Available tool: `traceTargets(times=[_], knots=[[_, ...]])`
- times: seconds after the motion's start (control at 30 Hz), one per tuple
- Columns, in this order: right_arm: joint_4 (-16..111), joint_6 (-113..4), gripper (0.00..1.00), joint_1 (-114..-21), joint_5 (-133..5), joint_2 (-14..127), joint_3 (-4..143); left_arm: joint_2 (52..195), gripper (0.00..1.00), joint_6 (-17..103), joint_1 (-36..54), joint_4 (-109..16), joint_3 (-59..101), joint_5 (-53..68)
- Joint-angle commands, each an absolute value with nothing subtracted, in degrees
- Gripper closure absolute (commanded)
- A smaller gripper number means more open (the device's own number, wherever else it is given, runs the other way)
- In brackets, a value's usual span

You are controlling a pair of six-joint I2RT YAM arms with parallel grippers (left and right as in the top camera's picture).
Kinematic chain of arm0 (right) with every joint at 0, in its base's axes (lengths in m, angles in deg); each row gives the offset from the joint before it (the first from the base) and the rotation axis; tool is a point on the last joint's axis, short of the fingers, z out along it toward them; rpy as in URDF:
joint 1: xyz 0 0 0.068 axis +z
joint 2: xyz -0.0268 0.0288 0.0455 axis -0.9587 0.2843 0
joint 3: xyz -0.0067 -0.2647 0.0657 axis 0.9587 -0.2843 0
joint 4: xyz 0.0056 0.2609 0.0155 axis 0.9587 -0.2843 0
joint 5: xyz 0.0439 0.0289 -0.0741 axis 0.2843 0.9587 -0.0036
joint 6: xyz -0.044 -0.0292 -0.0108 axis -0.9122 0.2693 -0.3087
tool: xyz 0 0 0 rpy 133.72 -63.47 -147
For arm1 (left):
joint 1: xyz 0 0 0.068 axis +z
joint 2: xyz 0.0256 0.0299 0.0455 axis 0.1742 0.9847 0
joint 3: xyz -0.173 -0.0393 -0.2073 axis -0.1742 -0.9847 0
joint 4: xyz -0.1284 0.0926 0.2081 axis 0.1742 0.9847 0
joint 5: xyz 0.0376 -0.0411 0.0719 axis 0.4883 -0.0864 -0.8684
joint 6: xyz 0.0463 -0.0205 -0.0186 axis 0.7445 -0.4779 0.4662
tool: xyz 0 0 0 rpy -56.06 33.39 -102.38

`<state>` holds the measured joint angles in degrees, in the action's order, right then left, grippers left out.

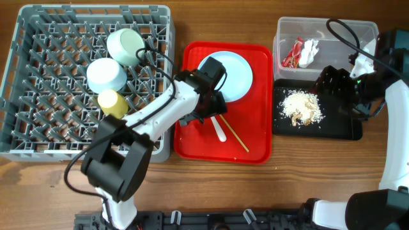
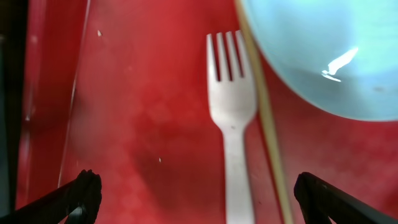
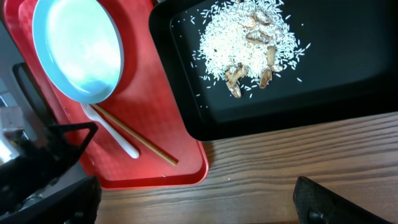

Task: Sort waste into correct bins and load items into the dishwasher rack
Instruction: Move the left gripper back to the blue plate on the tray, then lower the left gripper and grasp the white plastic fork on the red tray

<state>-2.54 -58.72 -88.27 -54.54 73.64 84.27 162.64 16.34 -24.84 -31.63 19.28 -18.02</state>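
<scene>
My left gripper lowers along the fork toward its tines next, closing across its head, since the white fork's broad head [image 2: 232,103] lies beyond my open fingers.
The grey dishwasher rack [image 1: 38,76] at the left holds the pale green, light blue [image 1: 126,46] [image 1: 106,75] and yellow cups [image 1: 112,102]. The pale plate [image 1: 236,76], white fork [image 1: 220,131] and wooden stick [image 1: 235,137] lie on the red tray [image 1: 255,144]. My left gripper [image 1: 208,110] is open low over the tray. In the left wrist view its fingers [image 2: 199,193] straddle the fork [image 2: 233,124] and the stick [image 2: 264,118], beside the plate [image 2: 323,56]. My right gripper [image 1: 329,83] [image 3: 196,199] is open and empty above the black tray [image 1: 284,124].
The clear tub [image 1: 326,29] at the back right holds the red wrapper [image 1: 293,54] and the white tissue [image 1: 309,51]. Rice scraps [image 1: 301,107] [image 3: 249,40] lie in the black tray [image 3: 186,93]. The red tray [image 3: 155,174] sits between the rack and the black tray.
</scene>
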Motion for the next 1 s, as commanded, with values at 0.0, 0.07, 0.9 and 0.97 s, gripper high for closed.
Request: traceTargets(times=[0.0,0.07,0.9,0.97], knots=[[-2.65,-59.44,0.00,-88.29,-55.70,72.70,85.16,165.70,0.01,15.42,-25.02,-31.61,18.84,-20.08],[-2.65,-59.46,0.00,-88.29,-55.70,72.70,85.16,165.85,0.01,15.40,-25.02,-31.22,18.84,-21.41],[-3.27,-59.44,0.00,-88.29,-55.70,72.70,85.16,166.25,0.02,15.40,-26.88,-33.82,18.80,-27.55],[-3.27,-59.42,0.00,-88.29,-55.68,72.70,85.16,166.55,0.02,15.40,-26.88,-33.82,18.80,-27.55]])
